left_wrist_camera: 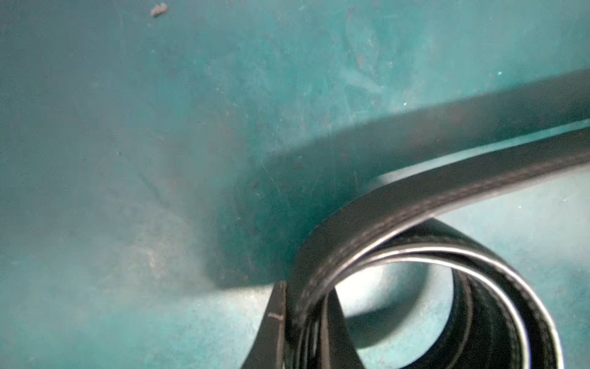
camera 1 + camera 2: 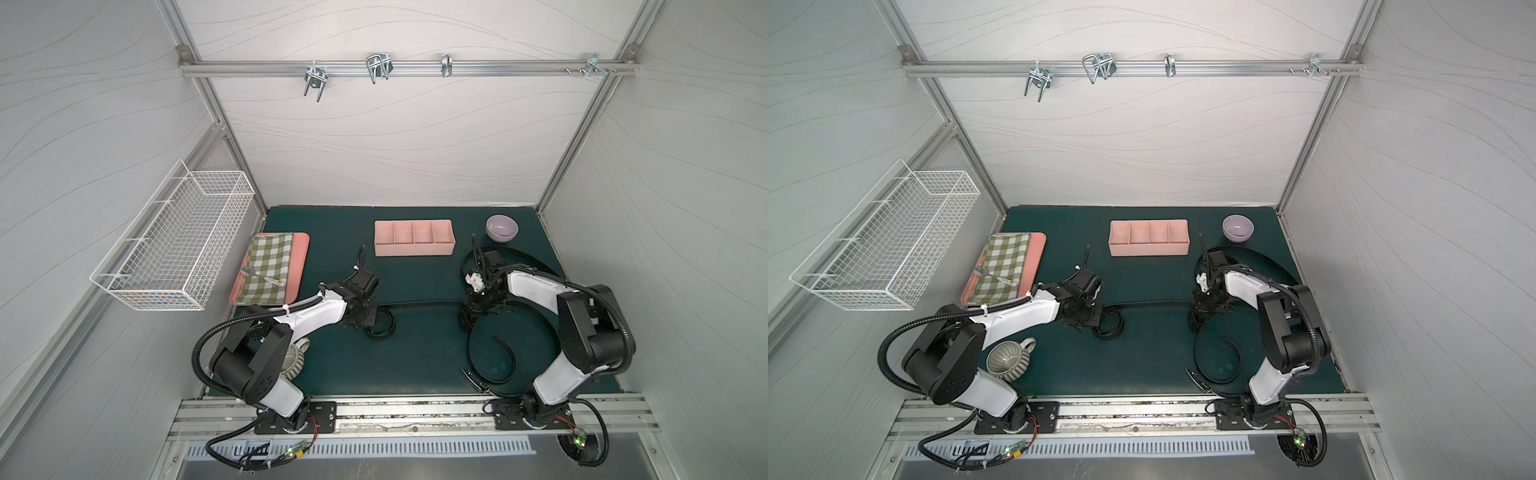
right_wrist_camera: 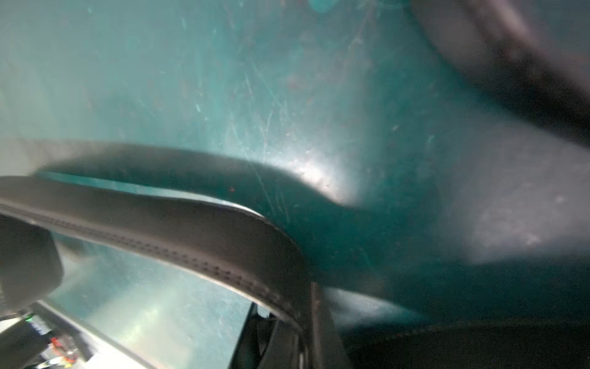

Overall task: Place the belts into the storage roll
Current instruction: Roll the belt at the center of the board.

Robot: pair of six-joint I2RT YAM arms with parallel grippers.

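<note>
I will next move my right gripper back over the bare mat between the arms and let go of the strap there, because that patch is clear of the loose belts.
The storage roll [image 2: 413,249] [image 2: 1148,248], a pale pink divided tray, stands at the back middle of the green mat with its compartments bare. One black belt lies between my grippers: a small coil [image 2: 385,329] [image 1: 415,287] at its left end, then a straight run [image 2: 419,304] to the right. My left gripper [image 2: 371,329] [image 1: 303,338] is shut on the coil's layers. My right gripper [image 2: 467,322] [image 3: 295,338] is shut on the belt's strap [image 3: 191,236]. Other loose belts curve near the right arm [image 2: 505,357] and behind it [image 2: 532,259].
A purple bowl [image 2: 502,227] sits right of the storage roll. A flat pink tray [image 2: 301,257] with checked cloth and a spoon lies at the left. A grey cup [image 2: 1009,359] stands by the left arm's base. A white wire basket [image 2: 174,245] hangs on the left wall.
</note>
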